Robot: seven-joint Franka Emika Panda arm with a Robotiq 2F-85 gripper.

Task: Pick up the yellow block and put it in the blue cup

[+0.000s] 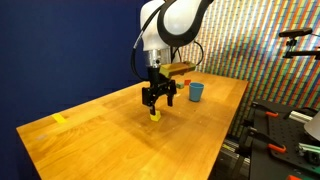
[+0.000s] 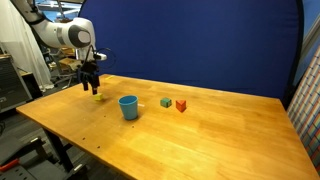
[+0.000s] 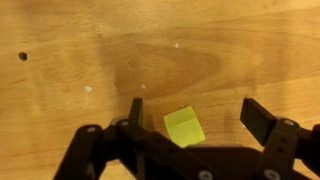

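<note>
I need to lower my gripper around the sides of the yellow block (image 1: pixel 155 115) (image 3: pixel 184 127) and close on it, because the block is still below my open fingers.
The yellow block (image 3: pixel 184 127) is a tiny bright yellow cube on the wooden table. In the wrist view it lies between my open fingers, nearer the left one. My gripper (image 3: pixel 196 115) is open and low over it; no finger touches it. In both exterior views my gripper (image 1: pixel 157 99) (image 2: pixel 91 84) hangs just above the block (image 1: pixel 155 115) (image 2: pixel 97 96). The blue cup (image 1: pixel 196 92) (image 2: pixel 128 107) stands upright and apart from the block.
A flat pale yellow piece (image 1: pixel 59 119) lies near the table's edge. A green block (image 2: pixel 166 102) and a red block (image 2: pixel 181 105) sit beyond the cup. A wood-coloured piece is part of the arm. Equipment stands beside the table (image 1: pixel 290 130).
</note>
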